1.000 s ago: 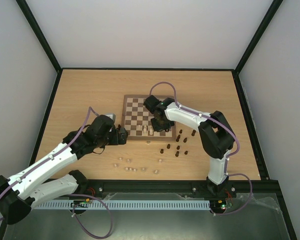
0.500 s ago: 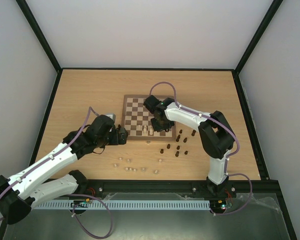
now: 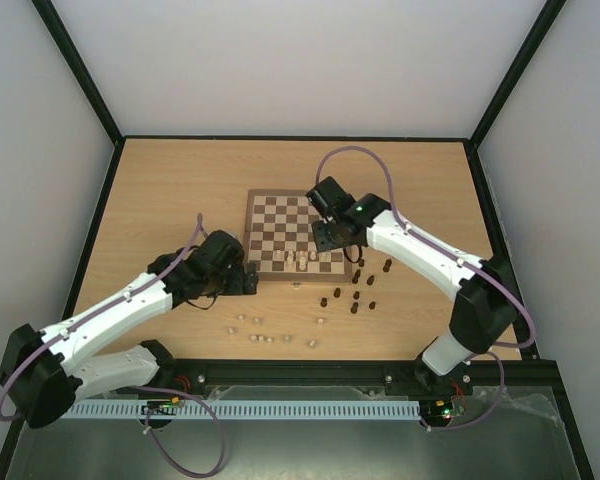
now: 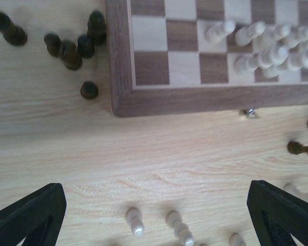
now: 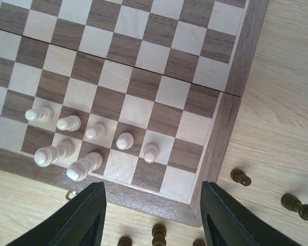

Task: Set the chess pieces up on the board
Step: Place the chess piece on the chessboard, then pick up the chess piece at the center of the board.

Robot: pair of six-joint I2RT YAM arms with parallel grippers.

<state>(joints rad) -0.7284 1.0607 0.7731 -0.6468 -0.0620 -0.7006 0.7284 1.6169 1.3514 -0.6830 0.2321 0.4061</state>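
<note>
The tabletop is bare on both sides, so my fingers have room. Next, my left gripper needs to draw back and go down around the head of the short cream piece.
The board lies mid-table, with several cream chess pieces standing on its near rows. In the right wrist view they form two short rows near the board's corner. My right gripper hangs open above the near border, nothing between its fingers; from above, my right gripper is over the board's near right part. My left gripper is wide open over bare table, just above loose cream pieces, off the board's near-left corner.
Several dark pieces stand on the table right of the board, seen also as a dark cluster. Loose cream pieces lie near the front edge. A small metal latch sits on the board's near side.
My right gripper has opened and drawn up and back to the right, leaving the cream pieces standing. My left arm has swung a little to the right.
</note>
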